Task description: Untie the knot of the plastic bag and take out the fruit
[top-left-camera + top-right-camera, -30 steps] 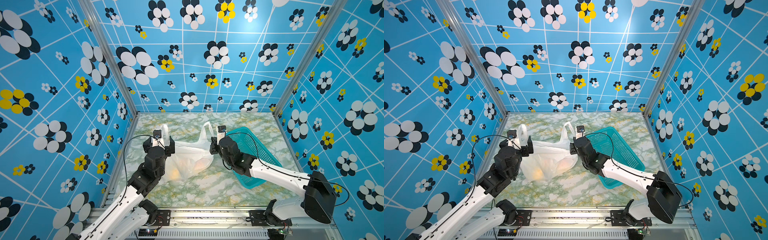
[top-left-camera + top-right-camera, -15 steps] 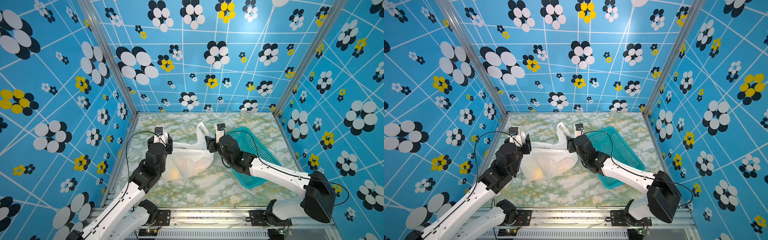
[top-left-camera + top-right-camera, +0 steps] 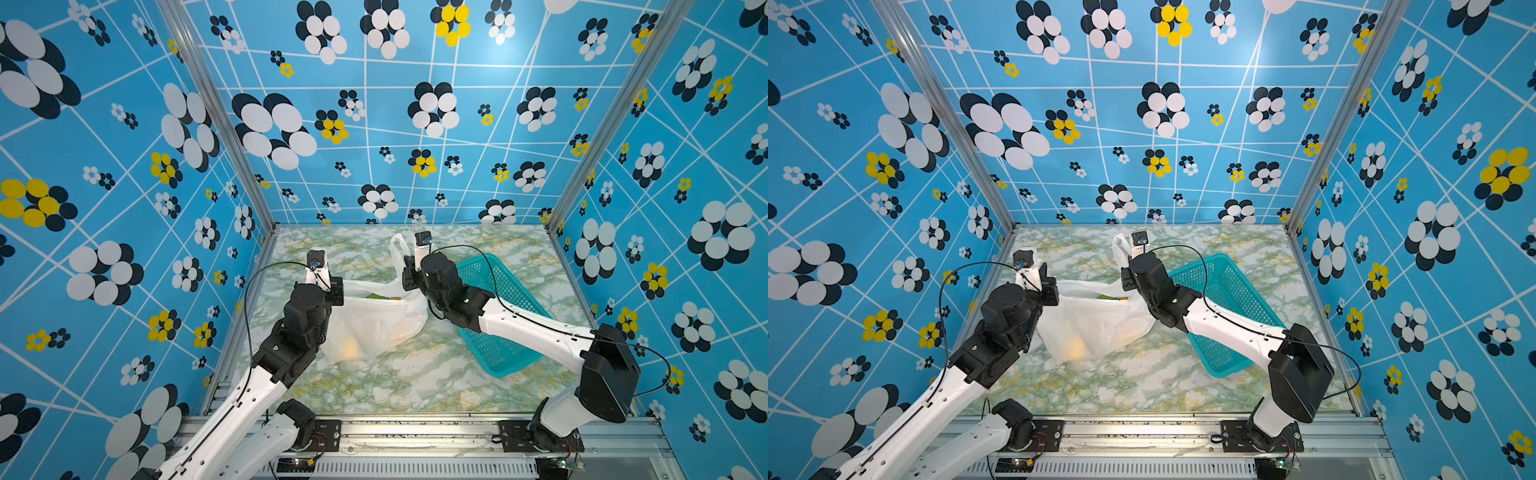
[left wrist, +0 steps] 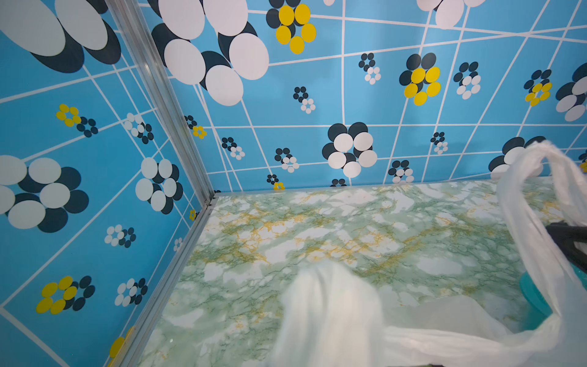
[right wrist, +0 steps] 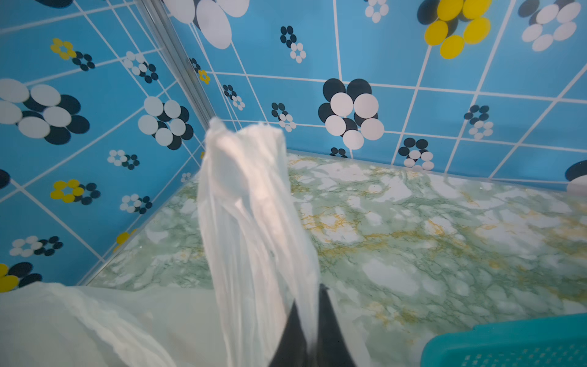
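The bag's handle goes back over the bag's near side in my left gripper next and comes free there, since that side lies back of the gripper.
The plastic bag (image 3: pixel 374 324) lies mid-table, its mouth stretched open between both grippers in both top views. My left gripper (image 3: pixel 334 291) is shut on the bag's left handle (image 4: pixel 330 317). My right gripper (image 5: pixel 313 321) is shut on the right handle (image 5: pixel 251 206), which stands up as a loop (image 3: pixel 397 245). No knot shows; the two handles are apart. Of the fruit, a green piece (image 3: pixel 376 296) peeks from the mouth. An orange-yellow one (image 3: pixel 351 349) shows through the plastic. The left fingers are hidden in the left wrist view.
A teal mesh basket (image 3: pixel 498 316) lies right of the bag, partly under my right arm. The enclosure's blue flowered walls and metal corner posts (image 3: pixel 232 137) close in three sides of the marble-patterned table (image 3: pixel 415 374).
The left jaws have closed on the left handle. The right gripper opened, shifted left and farther back, and shut again on the right handle. The bag's mouth now gapes wider.
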You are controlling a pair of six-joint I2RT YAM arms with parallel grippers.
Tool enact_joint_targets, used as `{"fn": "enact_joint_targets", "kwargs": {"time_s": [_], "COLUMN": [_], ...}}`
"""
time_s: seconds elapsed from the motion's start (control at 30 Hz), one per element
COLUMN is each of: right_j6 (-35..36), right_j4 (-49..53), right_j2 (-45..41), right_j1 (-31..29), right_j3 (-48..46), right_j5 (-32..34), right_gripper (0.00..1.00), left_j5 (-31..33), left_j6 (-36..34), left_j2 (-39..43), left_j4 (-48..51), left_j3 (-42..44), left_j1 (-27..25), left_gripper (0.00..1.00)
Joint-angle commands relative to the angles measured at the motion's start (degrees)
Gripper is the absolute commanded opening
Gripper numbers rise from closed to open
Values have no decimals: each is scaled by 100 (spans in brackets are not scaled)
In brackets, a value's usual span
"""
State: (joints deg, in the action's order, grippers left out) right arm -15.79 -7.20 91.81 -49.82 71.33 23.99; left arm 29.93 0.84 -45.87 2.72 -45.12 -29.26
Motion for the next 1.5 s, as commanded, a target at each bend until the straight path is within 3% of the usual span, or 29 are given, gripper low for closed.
{"fn": "enact_joint_targets", "kwargs": {"time_s": [0.0,0.13,0.3,0.5,0.67,0.77,0.87,1.03,1.13,1.2,1.3,1.37,1.47], "right_j6": [88,145,136,54,105,-86,-398,-877,-1048,-1058,-1046,-1038,-879], "right_j4": [114,114,264,791,1175,1037,494,-217,-453,-542,-615,-596,-587], "right_j2": [72,361,999,2079,2685,2615,2316,1793,1445,1173,682,304,-376], "right_j1": [84,180,368,525,556,553,553,553,528,494,439,408,306], "right_j3": [374,954,2237,4139,5155,4723,3637,1924,1135,712,102,-279,-839], "right_j5": [292,446,591,754,871,844,841,802,791,815,932,975,963], "right_gripper": [0,0,0,0,0,0,0,0,0,9,38,55,69], "left_j5": [-335,-1120,-1768,-2177,-2486,-2746,-2803,-2104,-1826,-1510,-1124,-927,-875], "left_j6": [-1,284,364,320,422,657,942,1258,1375,1398,1343,1260,1098], "left_j2": [-101,-697,-1740,-2376,-2232,-1875,-1247,-71,487,705,888,926,946], "left_j4": [-252,-217,169,554,580,576,270,72,10,57,177,308,493], "left_j3": [-250,-801,-2205,-3482,-3413,-2796,-1567,182,820,1037,1158,1115,997], "left_j1": [264,945,1510,1780,1806,1768,1600,929,235,-237,-733,-899,-943], "left_gripper": [0,0,0,0,0,0,0,0,0,0,0,10,34]}}
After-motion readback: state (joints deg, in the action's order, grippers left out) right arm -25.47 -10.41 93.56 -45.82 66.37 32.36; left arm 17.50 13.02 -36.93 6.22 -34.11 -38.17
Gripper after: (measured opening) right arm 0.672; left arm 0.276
